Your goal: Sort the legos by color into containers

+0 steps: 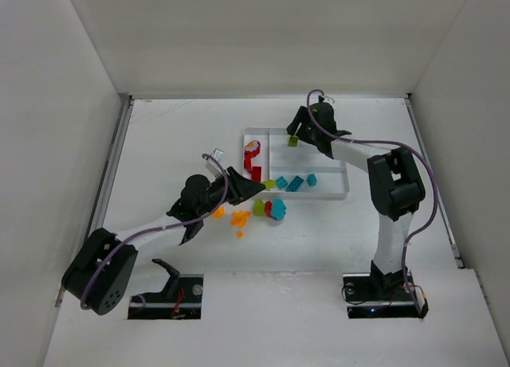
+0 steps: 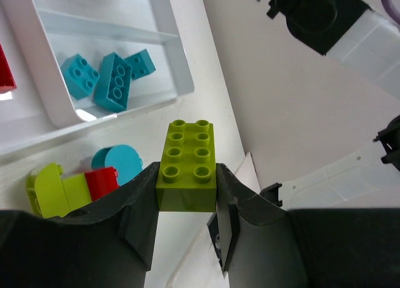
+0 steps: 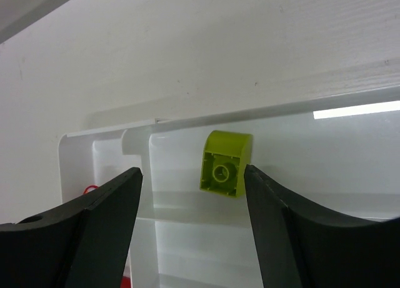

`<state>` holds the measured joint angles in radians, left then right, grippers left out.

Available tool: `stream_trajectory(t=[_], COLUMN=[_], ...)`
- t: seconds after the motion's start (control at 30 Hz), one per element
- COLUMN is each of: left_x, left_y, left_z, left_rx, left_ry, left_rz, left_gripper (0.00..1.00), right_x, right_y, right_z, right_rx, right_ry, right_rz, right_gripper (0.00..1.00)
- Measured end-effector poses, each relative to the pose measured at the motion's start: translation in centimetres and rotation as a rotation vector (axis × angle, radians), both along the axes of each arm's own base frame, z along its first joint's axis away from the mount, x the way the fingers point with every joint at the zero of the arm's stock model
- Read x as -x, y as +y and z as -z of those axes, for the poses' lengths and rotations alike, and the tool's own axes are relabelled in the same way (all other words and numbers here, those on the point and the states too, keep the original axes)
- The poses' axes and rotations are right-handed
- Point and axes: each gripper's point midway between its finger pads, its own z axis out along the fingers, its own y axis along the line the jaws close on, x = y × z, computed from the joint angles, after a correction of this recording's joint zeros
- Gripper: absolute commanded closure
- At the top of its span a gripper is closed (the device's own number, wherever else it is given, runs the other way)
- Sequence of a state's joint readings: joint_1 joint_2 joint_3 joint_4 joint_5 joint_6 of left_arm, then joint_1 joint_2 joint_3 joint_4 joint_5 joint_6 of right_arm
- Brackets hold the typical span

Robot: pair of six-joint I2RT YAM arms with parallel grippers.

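A curved green lego lies in the far section (image 3: 325,150). So my left gripper moves outward over the spot beside it next, then lowers and releases the lime lego.
My left gripper (image 2: 186,173) is shut on a lime green two-by-four lego (image 2: 187,163) and holds it above the table, just in front of the white tray (image 2: 181,69). From above, this gripper (image 1: 259,189) sits at the tray's near left corner. My right gripper (image 3: 192,172) is open over the tray's far section (image 3: 325,150). A small curved green lego (image 3: 226,163) shows its underside there, close beside the right finger and clear of the left one. Seen from the top, that lego (image 1: 293,141) is in the far section. Teal legos (image 2: 112,79) lie in the nearest section.
Red legos (image 1: 253,156) fill the tall narrow section. Loose on the table in front of the tray (image 1: 347,193) are orange legos (image 1: 239,218) and a cluster of green (image 2: 53,188), red (image 2: 100,182) and round teal (image 2: 119,163) pieces. White walls enclose the table.
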<state>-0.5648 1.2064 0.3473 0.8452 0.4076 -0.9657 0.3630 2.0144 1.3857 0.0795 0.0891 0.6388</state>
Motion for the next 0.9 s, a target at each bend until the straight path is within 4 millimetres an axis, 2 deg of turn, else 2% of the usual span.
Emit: stream_trajectory(t=[0.07, 0.13, 0.23, 0.3, 0.37, 0.4, 0.43, 0.5, 0.63, 0.7, 0.8, 0.9], left_x=[-0.7, -1.7, -3.5, -4.8, -6.3, -7.0, -7.9, -9.6, -12.9, -14.3, -16.2, -18.0], left_y=[-0.2, -0.4, -0.9, -1.2, -1.6, -1.9, -2.1, -2.6, -3.7, -4.3, -5.2, -6.1], left_z=[-0.5, -1.1, -1.8, -2.0, -1.9, -1.8, -1.6, -1.2, 0.5, 1.5, 3.0, 3.9], left_rx=[-0.004, -0.017, -0.051, -0.088, -0.138, -0.167, -0.196, -0.251, -0.346, -0.384, -0.430, -0.456], left_ry=[-0.015, -0.032, -0.061, -0.079, -0.096, -0.103, -0.108, -0.115, -0.103, -0.094, -0.078, -0.069], left_rz=[-0.015, -0.035, -0.075, -0.106, -0.136, -0.149, -0.162, -0.186, -0.206, -0.206, -0.200, -0.195], left_gripper=[0.86, 0.86, 0.86, 0.86, 0.86, 0.86, 0.86, 0.86, 0.86, 0.86, 0.86, 0.85], right_x=[0.5, 1.8, 4.1, 5.8, 7.4, 8.3, 9.2, 11.2, 15.7, 17.4, 18.9, 19.6], right_y=[-0.5, -1.3, -2.8, -3.9, -4.7, -5.0, -5.3, -5.7, -6.5, -6.8, -7.0, -7.2], right_z=[-0.2, -0.7, -2.9, -4.8, -6.4, -7.1, -7.4, -7.2, -5.1, -4.7, -5.4, -6.6], right_rx=[0.011, 0.023, 0.028, 0.020, 0.006, -0.006, -0.016, -0.029, -0.024, -0.027, -0.043, -0.067], right_ry=[-0.003, -0.007, -0.049, -0.099, -0.149, -0.173, -0.188, -0.203, -0.187, -0.192, -0.224, -0.267], right_rz=[0.010, 0.023, 0.049, 0.072, 0.095, 0.104, 0.113, 0.125, 0.124, 0.118, 0.109, 0.107], right_gripper=[0.26, 0.25, 0.28, 0.40, 0.59, 0.65, 0.67, 0.67, 0.61, 0.59, 0.58, 0.58])
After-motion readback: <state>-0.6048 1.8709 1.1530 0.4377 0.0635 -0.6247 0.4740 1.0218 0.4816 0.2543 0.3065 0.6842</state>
